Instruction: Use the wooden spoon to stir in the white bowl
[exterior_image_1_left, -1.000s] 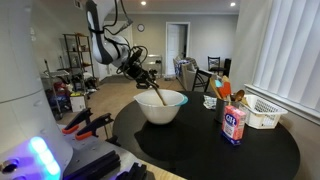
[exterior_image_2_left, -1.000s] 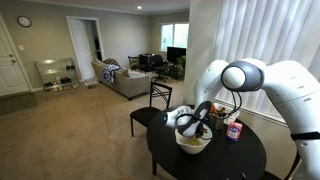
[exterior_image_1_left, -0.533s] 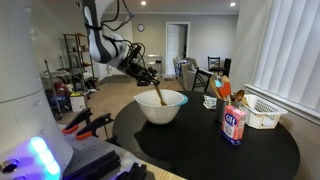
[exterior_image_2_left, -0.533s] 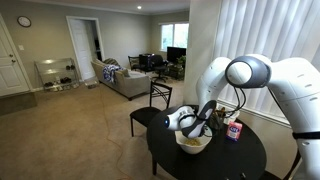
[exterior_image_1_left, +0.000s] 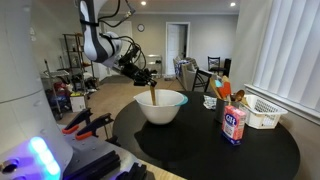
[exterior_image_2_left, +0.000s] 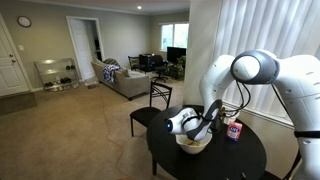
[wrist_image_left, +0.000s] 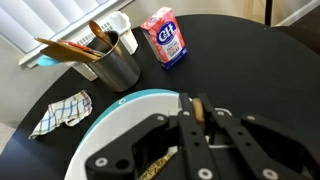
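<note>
The wooden spoon's lower end sits inside the white bowl (exterior_image_1_left: 160, 101) (wrist_image_left: 138, 128). So the gripper rises a little next, stays over the bowl and opens there.
The white bowl (exterior_image_1_left: 161, 106) stands on the round black table (exterior_image_1_left: 210, 150); it also shows in an exterior view (exterior_image_2_left: 192, 144) and in the wrist view (wrist_image_left: 120, 125). My gripper (exterior_image_1_left: 147, 80) is above the bowl's rim, shut on the wooden spoon (exterior_image_1_left: 153, 94), whose lower end reaches into the bowl. In the wrist view the gripper (wrist_image_left: 197, 112) clamps the spoon's tan handle (wrist_image_left: 198, 105) between its fingers. In an exterior view (exterior_image_2_left: 205, 124) the gripper hangs over the bowl.
A metal can of utensils (wrist_image_left: 110, 58), a red-and-white carton (wrist_image_left: 164, 40) and a checked cloth (wrist_image_left: 60, 112) sit on the table by the bowl. A white slatted basket (exterior_image_1_left: 263, 111) stands near the blinds. A chair (exterior_image_2_left: 150, 105) stands beside the table.
The arm and gripper have shifted left in the exterior view, swinging the spoon's handle more upright while its lower end stays in the bowl.
</note>
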